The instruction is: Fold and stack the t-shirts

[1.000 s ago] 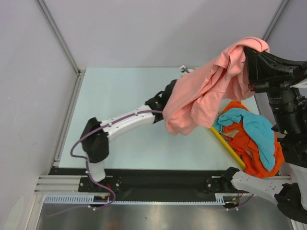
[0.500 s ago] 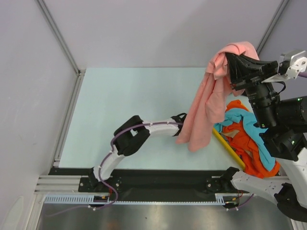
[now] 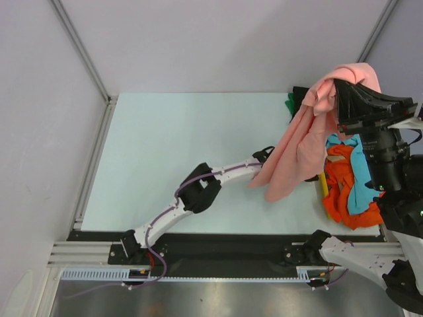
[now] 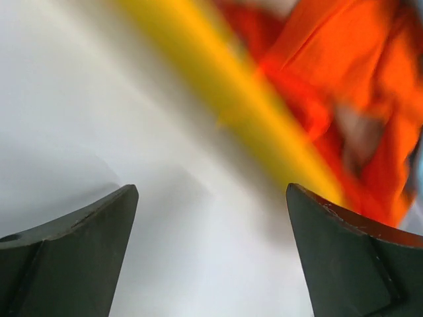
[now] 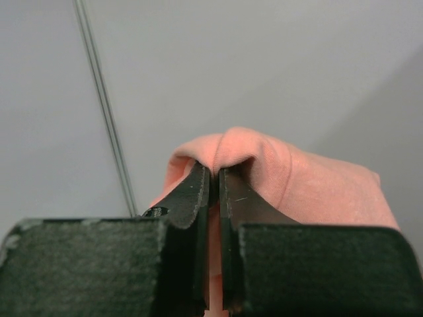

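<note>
I will next move my left gripper left in the top view, over clear, bare tabletop, to pinch the pink shirt's edge once it is laid there.
A salmon pink t-shirt [image 3: 301,142] hangs from my right gripper [image 3: 342,89], which is raised high at the right and shut on a fold of it [image 5: 264,158]. The cloth drapes down in the air above the table. My left gripper [image 3: 266,156] reaches low beside the shirt's hanging lower edge, partly hidden by it. In the left wrist view it [image 4: 211,191] is open with only bare table between the fingers. Orange [image 3: 340,188] and turquoise [image 3: 362,175] t-shirts lie heaped at the right. Black and green ones [image 3: 294,102] show behind the pink shirt.
The heap sits in a yellow tray [image 3: 324,198], whose rim [image 4: 258,125] runs just beyond my open left fingers. Grey walls and metal rails close the table at the left and back. The right arm's body looms over the heap.
My left arm has stretched further right toward the shirt's lower edge, and its jaws have gone from shut to open. The right gripper shifted slightly with the pink shirt. The tray's rim now lies steeper.
</note>
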